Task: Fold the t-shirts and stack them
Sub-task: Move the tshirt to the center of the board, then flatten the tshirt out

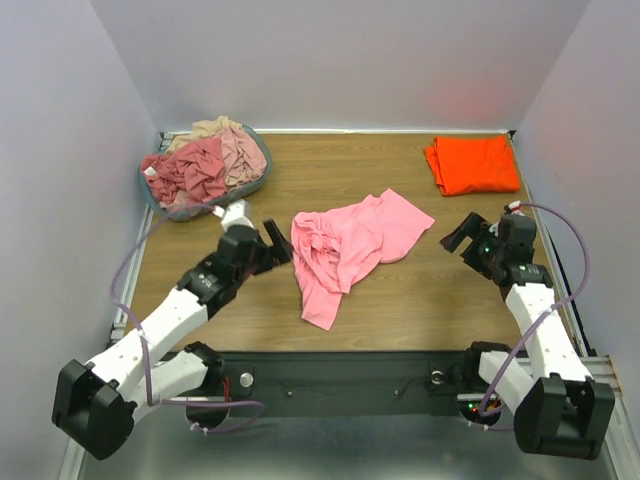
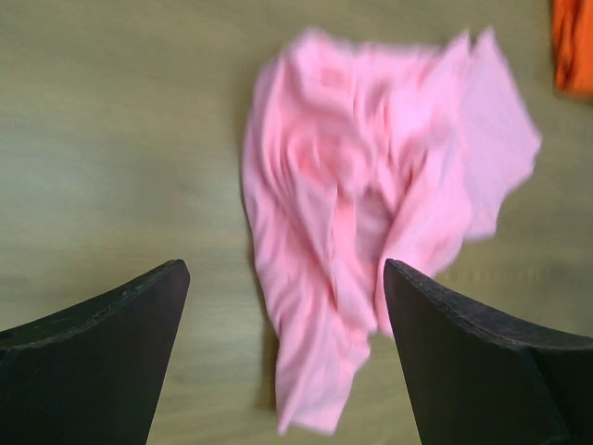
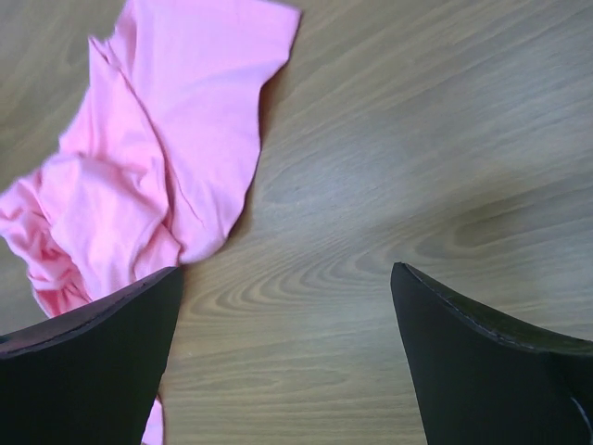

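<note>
My left gripper should move down and back onto the near tail of the light pink t-shirt [image 1: 345,247], because that tail sticks out from the crumpled folds.
A light pink t-shirt [image 1: 345,247] lies crumpled on the middle of the wooden table; it also shows in the left wrist view [image 2: 371,213] and the right wrist view [image 3: 157,158]. A bright orange t-shirt [image 1: 472,163] lies folded at the back right, its edge in the left wrist view [image 2: 574,46]. Dusty rose and beige t-shirts [image 1: 205,165] are piled in the basket. My left gripper [image 1: 274,244] is open and empty just left of the pink shirt. My right gripper [image 1: 458,236] is open and empty to the shirt's right, over bare wood.
The grey-blue oval basket [image 1: 250,190] stands at the back left, close behind my left arm. White walls enclose the table on three sides. A black rail [image 1: 340,370] with the arm bases runs along the near edge.
</note>
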### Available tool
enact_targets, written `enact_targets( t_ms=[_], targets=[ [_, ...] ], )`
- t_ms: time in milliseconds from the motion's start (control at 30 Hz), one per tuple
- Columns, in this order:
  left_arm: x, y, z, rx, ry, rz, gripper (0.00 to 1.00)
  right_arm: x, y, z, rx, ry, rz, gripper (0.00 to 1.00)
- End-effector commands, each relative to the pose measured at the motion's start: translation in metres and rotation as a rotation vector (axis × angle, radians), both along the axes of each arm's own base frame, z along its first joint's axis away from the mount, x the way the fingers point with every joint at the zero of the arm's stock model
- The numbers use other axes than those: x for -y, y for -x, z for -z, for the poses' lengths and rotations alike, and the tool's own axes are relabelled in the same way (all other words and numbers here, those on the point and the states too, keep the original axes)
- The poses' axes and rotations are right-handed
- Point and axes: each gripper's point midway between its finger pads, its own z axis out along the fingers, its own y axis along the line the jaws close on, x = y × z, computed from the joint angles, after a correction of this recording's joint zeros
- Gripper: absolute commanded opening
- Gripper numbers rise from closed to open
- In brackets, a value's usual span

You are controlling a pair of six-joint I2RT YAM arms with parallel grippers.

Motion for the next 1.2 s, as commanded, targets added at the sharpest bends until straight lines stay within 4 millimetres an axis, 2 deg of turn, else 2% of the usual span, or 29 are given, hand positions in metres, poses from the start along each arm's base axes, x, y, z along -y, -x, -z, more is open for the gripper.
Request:
enact_targets(
  t_ms=[0, 33, 67, 100, 133, 200, 267, 367, 400, 433, 500, 567, 700, 733, 767, 800, 833, 867, 900, 933, 1000, 1033, 1067, 1100, 1133, 1167],
  targets=[
    [0.05, 0.043, 0.032, -0.11, 0.176, 0.173, 0.99, -0.046, -0.016, -0.003, 0.044, 0.0, -0.161, 1.0],
    [0.056, 0.052, 0.04, -0.134, 0.186, 0.19, 0.98, -0.053, -0.021, -0.001, 0.042, 0.019, -0.168, 1.0],
    [0.064, 0.072, 0.056, -0.178, 0.181, 0.233, 0.98, -0.058, -0.025, 0.004, 0.03, 0.041, -0.164, 1.0],
    [0.066, 0.08, 0.062, -0.201, 0.186, 0.241, 0.99, -0.074, -0.024, 0.02, -0.021, 0.037, -0.212, 1.0],
    [0.066, 0.09, 0.073, -0.241, 0.203, 0.23, 0.98, -0.08, -0.031, 0.02, -0.017, 0.02, -0.214, 0.99],
    [0.07, 0.106, 0.083, -0.281, 0.209, 0.253, 0.98, -0.088, -0.036, 0.039, -0.073, 0.015, -0.219, 0.98],
    [0.07, 0.118, 0.096, -0.319, 0.225, 0.235, 0.98, -0.087, -0.05, 0.042, -0.061, 0.024, -0.184, 0.97],
    [0.064, 0.121, 0.113, -0.344, 0.221, 0.197, 0.98, -0.087, -0.066, 0.054, -0.078, 0.045, -0.171, 0.96],
    [0.069, 0.119, 0.11, -0.332, 0.239, 0.211, 0.98, -0.088, -0.072, 0.057, -0.077, 0.045, -0.17, 0.96],
    [0.069, 0.121, 0.116, -0.351, 0.223, 0.214, 0.98, -0.089, -0.077, 0.063, -0.09, 0.048, -0.171, 0.96],
    [0.081, 0.117, 0.108, -0.323, 0.256, 0.241, 0.98, -0.094, -0.082, 0.07, -0.103, 0.031, -0.181, 0.95],
    [0.086, 0.116, 0.115, -0.346, 0.241, 0.237, 0.96, -0.099, -0.085, 0.081, -0.123, 0.011, -0.199, 0.91],
    [0.093, 0.111, 0.125, -0.371, 0.224, 0.215, 0.67, -0.109, -0.081, 0.1, -0.177, -0.02, -0.216, 0.81],
    [0.094, 0.109, 0.126, -0.374, 0.218, 0.212, 0.59, -0.112, -0.087, 0.098, -0.152, -0.028, -0.217, 0.76],
    [0.097, 0.107, 0.128, -0.378, 0.205, 0.215, 0.44, -0.113, -0.087, 0.102, -0.157, -0.027, -0.218, 0.73],
    [0.095, 0.107, 0.13, -0.385, 0.18, 0.215, 0.35, -0.111, -0.088, 0.108, -0.169, -0.016, -0.209, 0.68],
    [0.097, 0.099, 0.124, -0.366, 0.17, 0.198, 0.16, -0.111, -0.093, 0.108, -0.159, -0.011, -0.206, 0.56],
    [0.096, 0.097, 0.122, -0.361, 0.157, 0.191, 0.08, -0.111, -0.096, 0.109, -0.158, -0.005, -0.201, 0.49],
    [0.092, 0.095, 0.121, -0.357, 0.124, 0.176, 0.0, -0.11, -0.102, 0.108, -0.149, 0.002, -0.197, 0.35],
    [0.094, 0.088, 0.107, -0.324, 0.139, 0.172, 0.0, -0.111, -0.105, 0.108, -0.145, 0.009, -0.199, 0.31],
    [0.094, 0.082, 0.09, -0.276, 0.157, 0.162, 0.0, -0.106, -0.113, 0.103, -0.125, 0.039, -0.184, 0.24],
    [0.088, 0.079, 0.077, -0.236, 0.15, 0.148, 0.0, -0.103, -0.12, 0.094, -0.093, 0.062, -0.171, 0.11],
    [0.085, 0.076, 0.067, -0.208, 0.152, 0.141, 0.0, -0.102, -0.123, 0.088, -0.075, 0.07, -0.169, 0.06],
    [0.082, 0.073, 0.057, -0.182, 0.153, 0.129, 0.0, -0.101, -0.126, 0.078, -0.051, 0.076, -0.166, 0.01],
    [0.076, 0.071, 0.038, -0.142, 0.163, 0.11, 0.0, -0.1, -0.129, 0.058, 0.005, 0.084, -0.171, 0.0],
    [0.072, 0.07, 0.027, -0.116, 0.161, 0.108, 0.0, -0.1, -0.13, 0.044, 0.039, 0.083, -0.173, 0.0]
  ],
)
